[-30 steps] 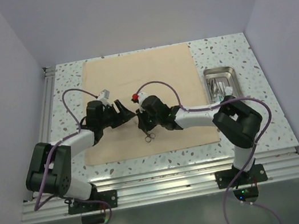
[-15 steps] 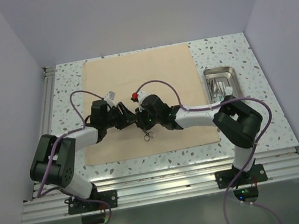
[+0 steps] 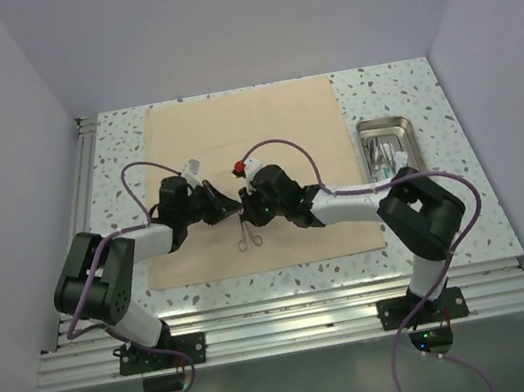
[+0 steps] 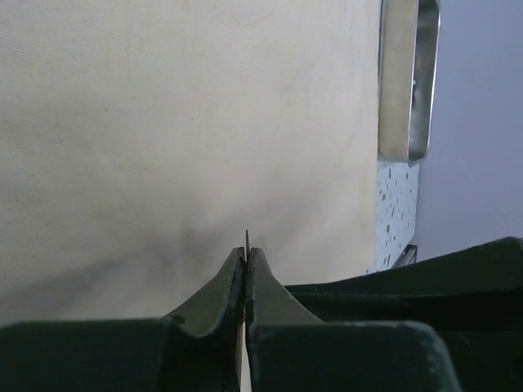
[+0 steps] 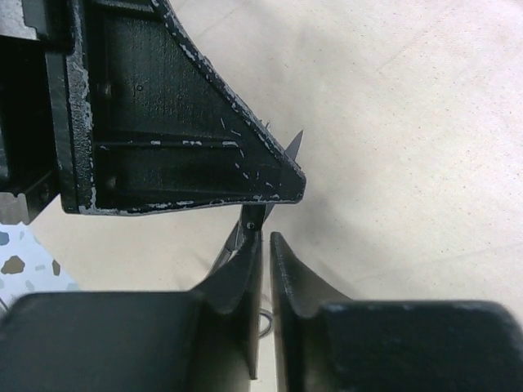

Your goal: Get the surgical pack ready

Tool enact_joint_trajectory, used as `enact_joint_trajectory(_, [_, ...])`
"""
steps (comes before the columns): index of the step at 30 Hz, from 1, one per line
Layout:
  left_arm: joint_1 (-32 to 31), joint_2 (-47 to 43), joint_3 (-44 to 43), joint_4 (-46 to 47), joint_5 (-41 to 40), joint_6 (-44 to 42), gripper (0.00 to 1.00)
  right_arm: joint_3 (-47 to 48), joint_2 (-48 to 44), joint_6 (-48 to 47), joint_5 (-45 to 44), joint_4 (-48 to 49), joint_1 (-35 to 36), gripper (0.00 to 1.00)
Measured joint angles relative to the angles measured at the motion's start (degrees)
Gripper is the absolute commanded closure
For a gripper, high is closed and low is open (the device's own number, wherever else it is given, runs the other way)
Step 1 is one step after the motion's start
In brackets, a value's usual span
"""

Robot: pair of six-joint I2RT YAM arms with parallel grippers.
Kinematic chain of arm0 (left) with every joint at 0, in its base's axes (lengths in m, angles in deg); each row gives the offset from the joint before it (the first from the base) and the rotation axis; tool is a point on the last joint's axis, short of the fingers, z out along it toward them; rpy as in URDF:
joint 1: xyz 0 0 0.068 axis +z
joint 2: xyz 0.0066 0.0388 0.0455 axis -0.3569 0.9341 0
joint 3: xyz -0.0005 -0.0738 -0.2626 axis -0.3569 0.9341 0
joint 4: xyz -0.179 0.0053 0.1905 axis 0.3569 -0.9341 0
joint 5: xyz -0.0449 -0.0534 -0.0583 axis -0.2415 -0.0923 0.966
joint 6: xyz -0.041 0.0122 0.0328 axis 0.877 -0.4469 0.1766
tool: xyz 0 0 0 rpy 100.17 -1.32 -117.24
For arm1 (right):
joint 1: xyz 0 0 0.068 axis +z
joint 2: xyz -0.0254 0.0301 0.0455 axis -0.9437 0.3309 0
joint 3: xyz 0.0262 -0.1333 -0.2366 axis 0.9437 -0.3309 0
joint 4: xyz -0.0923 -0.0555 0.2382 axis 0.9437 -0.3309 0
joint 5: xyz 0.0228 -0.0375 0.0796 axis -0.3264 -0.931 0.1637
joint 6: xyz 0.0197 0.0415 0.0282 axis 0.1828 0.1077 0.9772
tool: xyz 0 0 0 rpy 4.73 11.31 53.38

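The scissors' pivot [image 5: 260, 214] sits outside the narrow slit between my right gripper's fingers. Next, this gripper opens and shifts toward it to close around the scissors near the pivot.
The tan cloth sheet [image 3: 253, 147] lies flat in the middle of the table. Small metal scissors [image 3: 246, 239] are held over its near part, ring handles pointing toward the near edge. My left gripper [image 3: 227, 207] is shut on the scissors' blades; a thin blade tip [image 4: 247, 237] sticks out between its closed fingertips [image 4: 247, 253]. My right gripper [image 3: 245, 214] faces it closely. Its jaws [image 5: 267, 237] stand a narrow slit apart with cloth and part of the scissors showing between them. The scissors' pivot [image 5: 260, 214] sits just off its left fingertip. The steel tray [image 3: 391, 148] holds more instruments.
The steel tray [image 4: 400, 82] sits on the speckled tabletop [image 3: 407, 99] right of the cloth. Both arms meet over the cloth's near half, and their cables [image 3: 273, 145] arch above it. An aluminium rail [image 3: 281, 304] runs along the near edge.
My left gripper has moved right to the scissors and shut on their blades. The right jaws have eased slightly apart. The scissors' handles have shifted a little to the left.
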Motion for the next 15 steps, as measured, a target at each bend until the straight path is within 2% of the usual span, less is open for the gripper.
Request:
enact_joint_trajectory(4, [-0.07, 0.00, 0.00, 0.72, 0.57, 0.07, 1.00, -1.14, -1.22, -0.17, -0.11, 0.20, -0.02, 0.66])
enact_joint_trajectory(7, [-0.07, 0.00, 0.00, 1.05, 1.05, 0.17, 1.00, -2.27, -2.82, -0.15, 0.00, 0.35, -0.02, 0.59])
enact_joint_trajectory(10, [-0.07, -0.09, 0.00, 1.42, 1.27, 0.48, 1.00, -3.32, -4.11, 0.42, 0.87, 1.20, -0.31, 0.55])
enact_joint_trajectory(15, [-0.09, -1.31, 0.00, 1.57, 1.27, 0.55, 1.00, -3.85, -4.42, 1.86, 3.34, 2.05, -1.07, 0.55])
